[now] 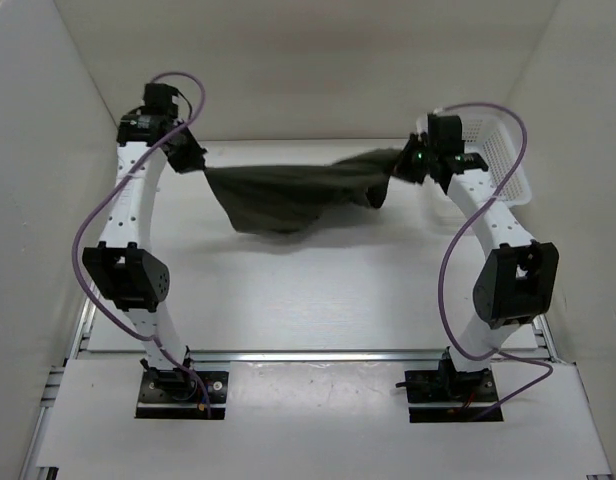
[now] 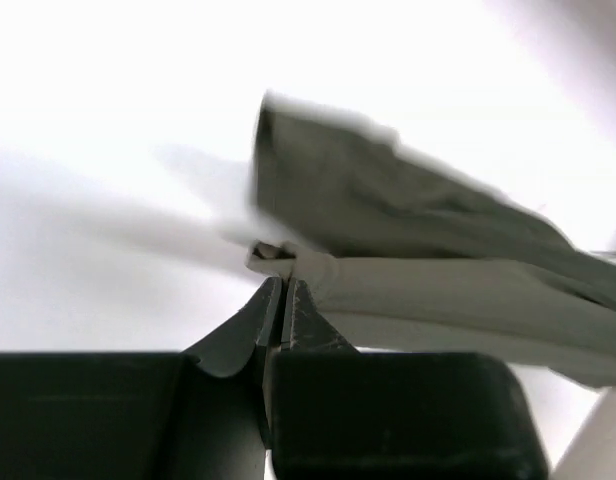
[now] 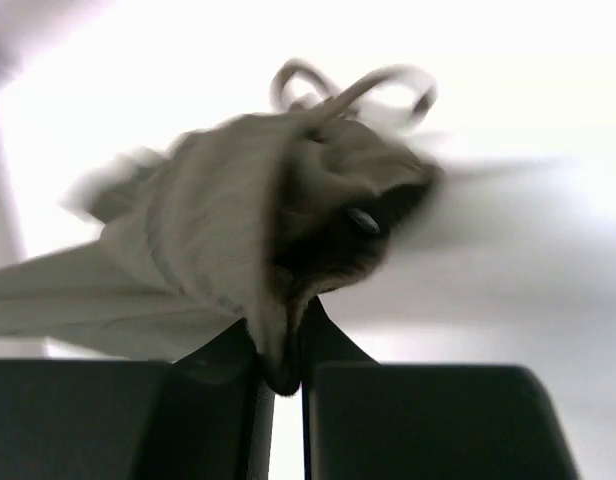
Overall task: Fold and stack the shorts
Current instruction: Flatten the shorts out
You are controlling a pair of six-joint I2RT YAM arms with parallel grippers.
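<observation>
My left gripper should draw back and slightly down over the table, then release the end of the shorts (image 1: 288,195) in the air, as there is room on the bare near tabletop to spread them.
The dark olive-green shorts (image 1: 288,195) hang stretched in the air between my two grippers over the far part of the table, sagging in the middle. My left gripper (image 1: 195,162) is shut on the left end of the shorts; in the left wrist view the jaws (image 2: 280,285) pinch a fabric edge (image 2: 388,200). My right gripper (image 1: 406,165) is shut on the right end; in the right wrist view the fabric (image 3: 238,240) with its drawstring loops (image 3: 348,90) is bunched between the jaws (image 3: 281,340).
A white plastic basket (image 1: 498,160) stands at the far right of the white table (image 1: 318,290), just behind the right arm. White walls enclose the table on the left, back and right.
</observation>
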